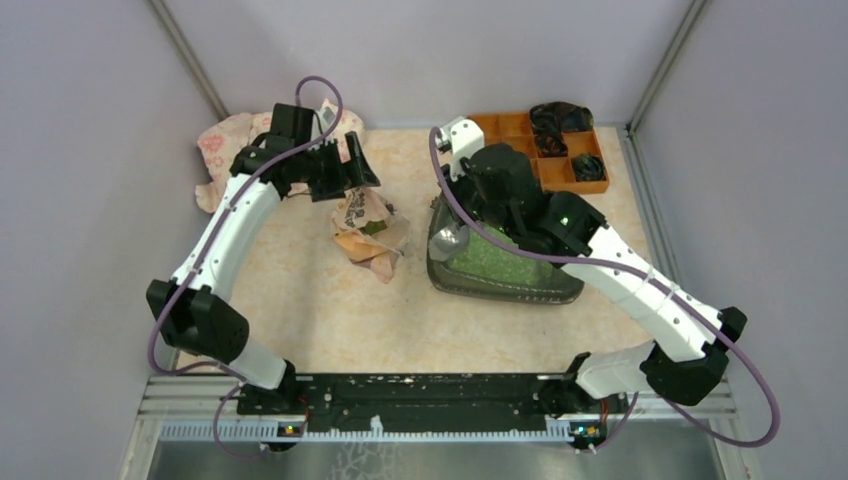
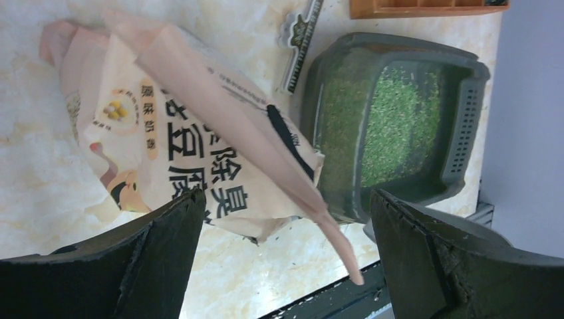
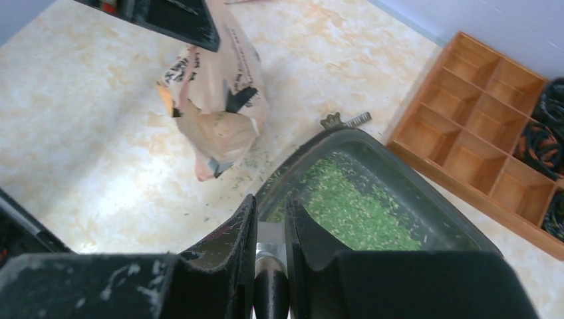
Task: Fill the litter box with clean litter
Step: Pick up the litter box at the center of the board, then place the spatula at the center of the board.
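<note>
The bag's upper paper edge (image 1: 364, 193) (image 2: 300, 191) is below my left gripper, between its wide-open fingers, so next I will lower the gripper over that edge and close it.
The dark litter box (image 1: 500, 296) sits right of centre and holds light-green clean litter (image 1: 490, 258). It also shows in the left wrist view (image 2: 399, 43) and the right wrist view (image 3: 412, 179), with litter (image 2: 399, 126) (image 3: 346, 212) inside. My right gripper (image 1: 467, 222) (image 3: 271, 209) is over the box's left end, shut on the grey metal scoop (image 1: 445, 240) (image 3: 269, 242). My left gripper (image 1: 352, 182) (image 2: 286, 199) is wide open above the peach printed paper bag (image 1: 370, 235) (image 2: 193, 133) (image 3: 213, 106), which stands crumpled left of the box.
An orange compartmented organiser (image 1: 520, 130) (image 3: 479, 133) with black items stands at the back right. A pink cloth (image 1: 225, 140) lies at the back left. A thin comb-like tool (image 2: 302, 40) (image 3: 346, 119) lies by the box's far end. Loose granules (image 3: 239, 166) are scattered near the bag.
</note>
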Robot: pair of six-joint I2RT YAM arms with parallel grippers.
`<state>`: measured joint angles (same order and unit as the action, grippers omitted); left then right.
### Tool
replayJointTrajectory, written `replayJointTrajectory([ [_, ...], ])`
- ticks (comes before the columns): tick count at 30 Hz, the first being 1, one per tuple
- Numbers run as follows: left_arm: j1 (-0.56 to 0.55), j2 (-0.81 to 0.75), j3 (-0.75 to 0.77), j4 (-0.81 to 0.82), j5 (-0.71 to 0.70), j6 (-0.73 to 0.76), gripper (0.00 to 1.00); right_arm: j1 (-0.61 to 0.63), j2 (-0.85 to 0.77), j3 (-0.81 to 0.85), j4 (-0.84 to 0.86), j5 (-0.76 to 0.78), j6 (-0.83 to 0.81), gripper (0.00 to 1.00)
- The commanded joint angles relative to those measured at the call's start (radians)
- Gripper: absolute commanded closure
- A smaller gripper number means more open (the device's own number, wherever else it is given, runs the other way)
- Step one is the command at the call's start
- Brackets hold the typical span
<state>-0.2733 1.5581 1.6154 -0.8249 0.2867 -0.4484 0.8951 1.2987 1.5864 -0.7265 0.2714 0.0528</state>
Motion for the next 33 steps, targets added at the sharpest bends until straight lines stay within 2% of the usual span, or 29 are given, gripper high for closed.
replayJointTrajectory([
  [1,-0.003,-0.041,-0.039,-0.024,-0.045,0.012,0.01,0.033,-0.014,0.03,0.142,-0.039,0.007,1.0],
  [12,-0.003,0.07,-0.049,0.039,-0.082,-0.015,0.02,0.125,0.011,-0.164,0.379,-0.047,0.049,1.0],
  [14,-0.003,0.105,-0.022,0.045,-0.096,-0.02,0.1,0.133,0.019,-0.197,0.429,-0.052,0.063,1.0],
  [15,0.0,0.13,-0.005,0.045,-0.099,-0.022,0.18,0.141,0.026,-0.206,0.446,-0.051,0.067,1.0],
  [17,0.0,0.179,0.044,0.025,-0.1,-0.02,0.46,0.15,0.037,-0.213,0.462,-0.048,0.071,1.0],
  [20,0.002,0.223,0.111,-0.015,-0.1,-0.011,0.76,0.157,0.031,-0.226,0.471,-0.046,0.078,1.0],
  [23,0.005,0.224,0.171,-0.061,-0.088,-0.001,0.96,0.157,0.008,-0.252,0.472,-0.033,0.081,1.0],
  [24,0.005,0.218,0.201,-0.077,-0.088,0.006,1.0,0.157,-0.001,-0.263,0.475,-0.031,0.081,1.0],
  [29,0.025,0.193,0.303,-0.128,-0.084,0.014,1.0,0.157,-0.03,-0.298,0.493,-0.022,0.082,1.0],
  [33,0.065,0.188,0.383,-0.157,-0.022,0.002,1.0,0.158,-0.035,-0.318,0.506,-0.008,0.087,1.0],
])
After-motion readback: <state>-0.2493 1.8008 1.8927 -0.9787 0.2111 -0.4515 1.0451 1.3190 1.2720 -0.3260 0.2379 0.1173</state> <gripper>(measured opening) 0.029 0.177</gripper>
